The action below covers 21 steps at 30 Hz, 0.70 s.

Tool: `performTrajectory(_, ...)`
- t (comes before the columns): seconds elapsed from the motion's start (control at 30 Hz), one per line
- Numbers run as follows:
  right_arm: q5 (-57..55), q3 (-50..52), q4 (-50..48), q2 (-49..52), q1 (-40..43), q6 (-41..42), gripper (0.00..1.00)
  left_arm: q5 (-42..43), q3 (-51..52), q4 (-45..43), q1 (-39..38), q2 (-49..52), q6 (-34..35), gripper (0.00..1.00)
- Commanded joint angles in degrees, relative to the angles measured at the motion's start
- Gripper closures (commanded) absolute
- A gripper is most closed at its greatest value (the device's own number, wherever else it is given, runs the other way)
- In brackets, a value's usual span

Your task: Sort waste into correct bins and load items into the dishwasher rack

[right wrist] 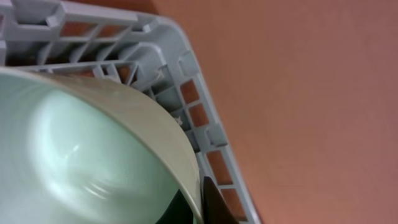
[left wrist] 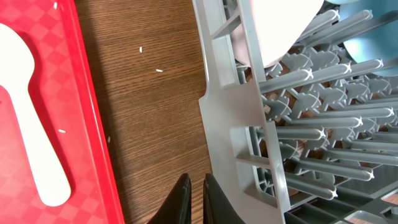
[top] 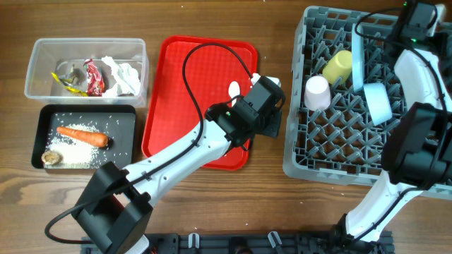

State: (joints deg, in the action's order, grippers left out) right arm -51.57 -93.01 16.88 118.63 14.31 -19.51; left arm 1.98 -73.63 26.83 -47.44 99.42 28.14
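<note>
The robot's right gripper is to move to its left in the overhead view next and let go of the green bowl (right wrist: 81,155) there, because open pegs of the rack lie there by the thin pale dish.
The white plastic spoon (top: 235,89) lies on the red tray (top: 176,106); it also shows in the left wrist view (left wrist: 25,106). My left gripper (top: 274,118) (left wrist: 196,183) is shut and empty, low over the bare table between the red tray and the grey dishwasher rack (top: 296,141) (left wrist: 236,124). The rack holds the yellow cup (top: 338,66), the white-pink cup (top: 317,92) (left wrist: 280,25), a pale blue-green bowl (top: 377,102) and a thin pale dish on edge (top: 357,63). My right gripper (top: 413,25) (right wrist: 198,200) is shut on the rim of a pale green bowl (right wrist: 81,155) at the rack's far right corner.
The clear tub (top: 42,49) at the far left holds red and yellow wrappers (top: 92,76) and white tissue (top: 123,74). The black tray (top: 126,116) below it holds the carrot (top: 83,135), rice (top: 67,148) and a brown lump (top: 51,158). Stray rice grains (left wrist: 158,70) lie on the table.
</note>
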Motion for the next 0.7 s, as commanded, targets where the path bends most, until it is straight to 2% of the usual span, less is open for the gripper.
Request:
performTrajectory(0.0,-0.11,0.13,-0.02,1.70,-3.23,-1.62,0.87,-1.01,-0.52,0.04,0.44,-0.42,-0.90,0.91)
performTrajectory(0.2,-0.02,0.13,4.57,1.60,-6.27,-1.18,0.81,-1.01,-0.52,0.04,0.46,-0.42,-0.92,0.89)
performTrajectory(0.43,16.57,0.13,12.17,-4.20,-4.61,5.03,0.81,-1.01,-0.55,0.55,0.46,-0.42,-0.90,0.88)
performTrajectory(0.53,25.20,0.13,15.21,-8.59,-2.16,7.78,0.96,-1.01,-0.55,0.52,0.44,-0.42,-0.90,0.88)
performTrajectory(0.67,29.20,0.13,17.53,-12.41,2.19,11.32,0.96,-1.01,-0.55,0.66,0.44,-0.42,-0.90,0.91)
